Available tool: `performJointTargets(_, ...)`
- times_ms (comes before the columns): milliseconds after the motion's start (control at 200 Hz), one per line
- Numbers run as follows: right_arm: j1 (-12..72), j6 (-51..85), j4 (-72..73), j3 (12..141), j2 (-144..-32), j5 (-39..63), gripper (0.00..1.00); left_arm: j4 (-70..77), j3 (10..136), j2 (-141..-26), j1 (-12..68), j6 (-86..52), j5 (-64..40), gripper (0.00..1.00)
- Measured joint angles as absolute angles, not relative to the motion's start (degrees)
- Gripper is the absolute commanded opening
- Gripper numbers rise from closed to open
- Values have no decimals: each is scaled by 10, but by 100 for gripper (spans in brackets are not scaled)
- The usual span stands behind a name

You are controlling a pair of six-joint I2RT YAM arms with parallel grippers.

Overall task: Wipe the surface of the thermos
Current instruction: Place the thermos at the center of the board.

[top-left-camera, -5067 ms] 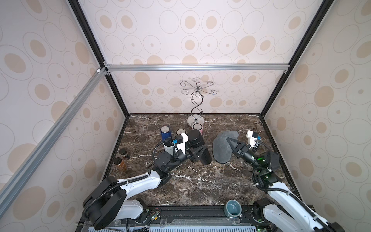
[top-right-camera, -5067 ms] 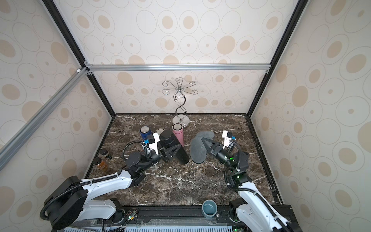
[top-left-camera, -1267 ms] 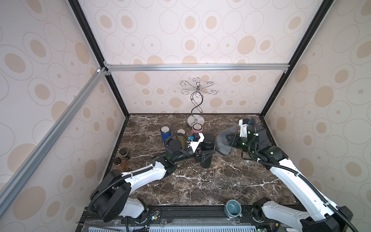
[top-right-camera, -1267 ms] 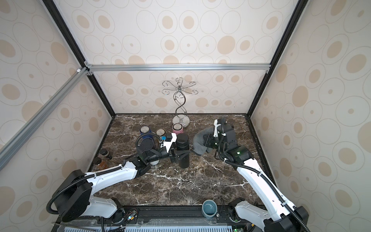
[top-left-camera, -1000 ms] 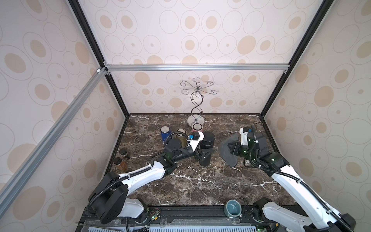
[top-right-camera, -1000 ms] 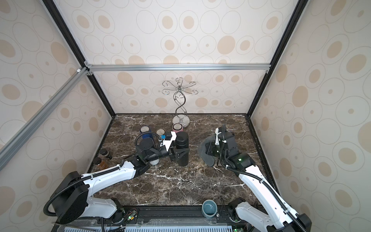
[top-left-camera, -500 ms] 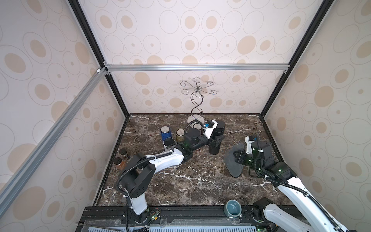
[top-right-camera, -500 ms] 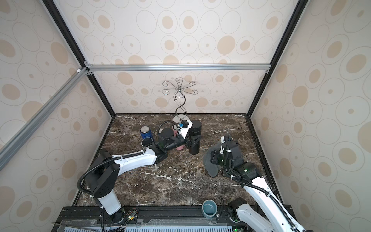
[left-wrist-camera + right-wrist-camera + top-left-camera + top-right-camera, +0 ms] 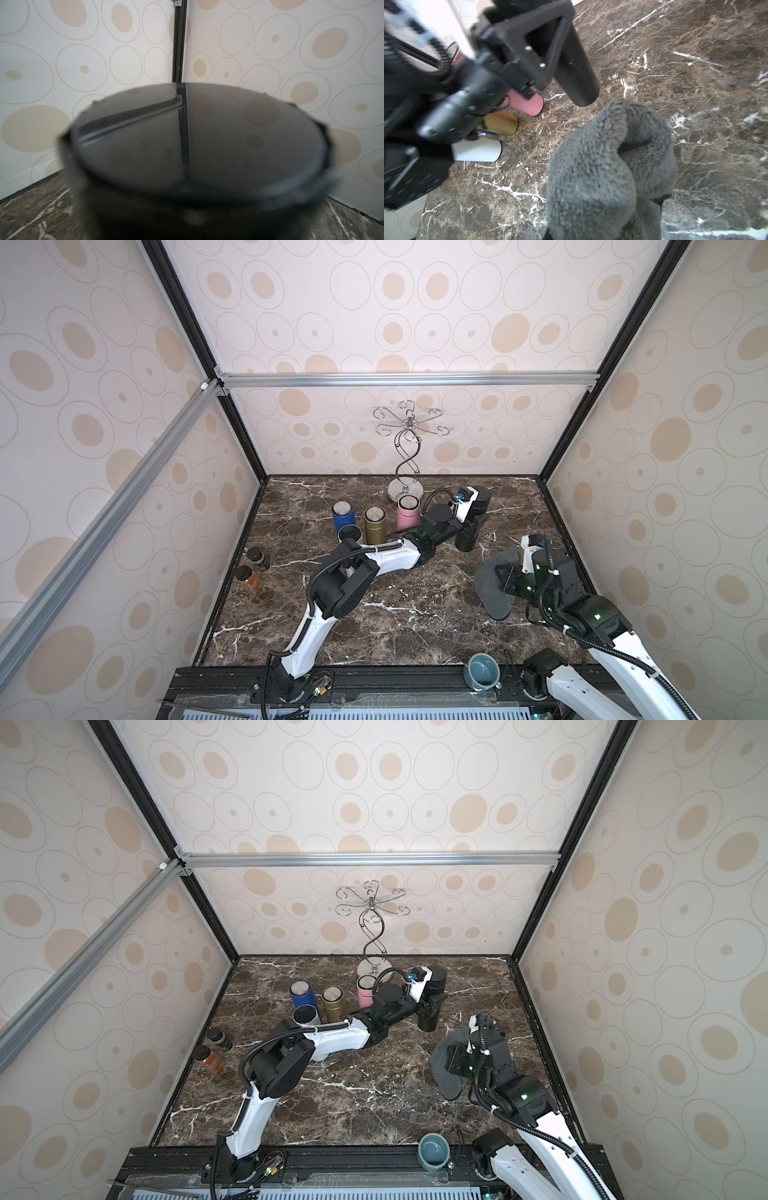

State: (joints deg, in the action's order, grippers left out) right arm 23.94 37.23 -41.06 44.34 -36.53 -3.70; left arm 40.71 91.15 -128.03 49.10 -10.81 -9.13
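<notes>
The thermos hangs raised, so my left gripper will next move outward and down, stand the thermos on the bare marble beside the pink flask and let go of it.
The black thermos [image 9: 473, 516] [image 9: 431, 999] hangs tilted at the back right of the marble counter, and my left gripper [image 9: 470, 527] [image 9: 429, 1006] is shut on its body. Its glossy lid [image 9: 207, 145] fills the left wrist view and hides my fingers there. In the right wrist view the thermos [image 9: 577, 68] slants down toward the grey cloth [image 9: 608, 166], with a gap between them. My right gripper [image 9: 505, 581] [image 9: 454, 1058] is shut on that cloth [image 9: 492, 589] [image 9: 446, 1073], right of and nearer the front than the thermos. The cloth hides the right fingers.
Blue [image 9: 343, 516], gold [image 9: 374, 524], pink [image 9: 407, 512] and white [image 9: 349, 535] flasks stand in a cluster left of the held thermos. A metal hook stand [image 9: 406, 472] rises behind them. Two spice jars [image 9: 249, 576] sit by the left wall, a teal cup [image 9: 483, 670] on the front rail.
My left arm has carried the thermos back and to the right. My right gripper has drawn the cloth toward the front, away from the thermos.
</notes>
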Motion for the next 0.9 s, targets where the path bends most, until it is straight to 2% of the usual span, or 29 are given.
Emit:
performJointTargets(380,239,372,-448,441,-321,-59,0,397,1116,-1452,496,-113,-40,0)
performJointTargets(900,239,369,-454,436,-321,-60,0,332,1337,-1560,489,-102,53,0)
